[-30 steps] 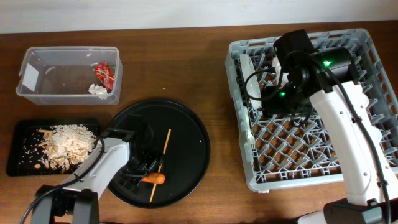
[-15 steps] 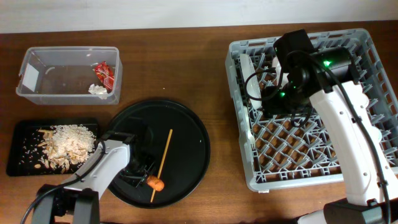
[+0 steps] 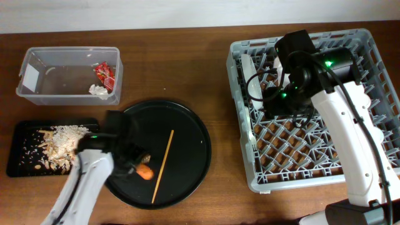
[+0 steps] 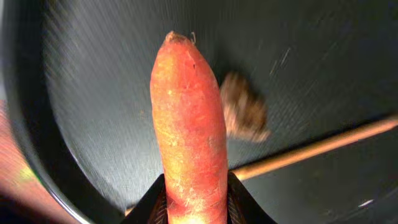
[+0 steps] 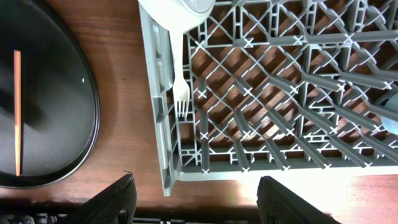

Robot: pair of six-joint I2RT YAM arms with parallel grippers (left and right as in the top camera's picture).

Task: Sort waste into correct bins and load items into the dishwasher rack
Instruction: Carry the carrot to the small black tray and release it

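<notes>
The robot's left gripper should next carry the carrot (image 3: 145, 174) across to the left in the overhead view, onto the near side of the flat black food scraps tray, and let go of it there.
My left gripper (image 4: 194, 205) is shut on the orange carrot (image 4: 189, 124), which sticks out from between the jaws. In the overhead view the carrot (image 3: 145, 174) is held just above the left part of the round black tray (image 3: 187, 134). A small brown scrap (image 4: 244, 115) and the thin wooden stick (image 3: 164, 165) lie on that tray. My right gripper (image 5: 196, 199) hangs open and empty over the left side of the dishwasher rack (image 3: 375, 94), near the white fork (image 5: 181, 93).
The clear tub (image 3: 62, 56) at the back left holds a red wrapper (image 3: 104, 75) and a tissue wad (image 3: 99, 90). The flat black tray (image 3: 19, 159) carries rice (image 3: 65, 140). A white plate (image 3: 249, 75) stands in the rack.
My left gripper has shut on the carrot and carried it left and back across the round tray. The stick stays put and the right arm has not moved.
</notes>
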